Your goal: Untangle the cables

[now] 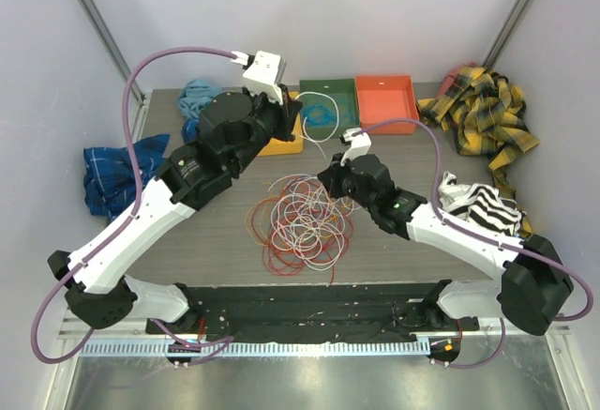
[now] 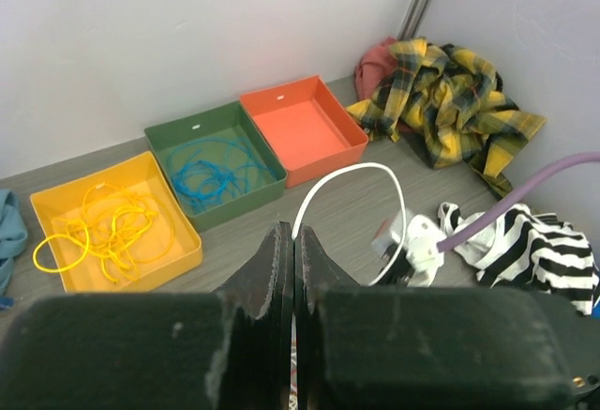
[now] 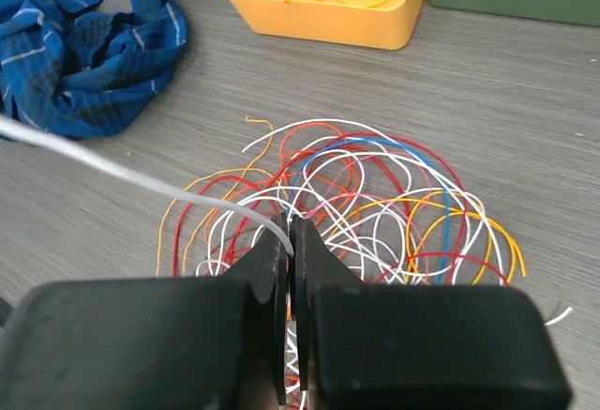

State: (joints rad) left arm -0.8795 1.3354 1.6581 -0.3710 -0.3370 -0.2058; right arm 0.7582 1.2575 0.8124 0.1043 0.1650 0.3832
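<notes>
My right gripper rises next, travels outward over the orange tray (image 1: 385,98) and then lowers to release the white cable there, since that tray alone stands empty.
The cables (image 1: 305,222) lie in a loose tangle of red, orange, yellow, white and blue loops on the grey table; the same tangle (image 3: 375,194) spreads just beyond my right gripper's tips. My left gripper (image 2: 294,232) is raised near the trays (image 1: 294,114) and shut on a white cable (image 2: 361,167) that arcs away from its tips. My right gripper (image 3: 291,222), at the pile's far right edge (image 1: 328,177), is shut on the white cable (image 3: 112,171), which runs off to the left.
Along the back stand a yellow tray (image 2: 112,222) with yellow cables, a green tray (image 2: 216,161) with blue cables and an orange tray (image 2: 305,129). A blue plaid cloth (image 1: 112,175) lies left, a yellow plaid cloth (image 1: 483,114) and a striped cloth (image 1: 483,208) right.
</notes>
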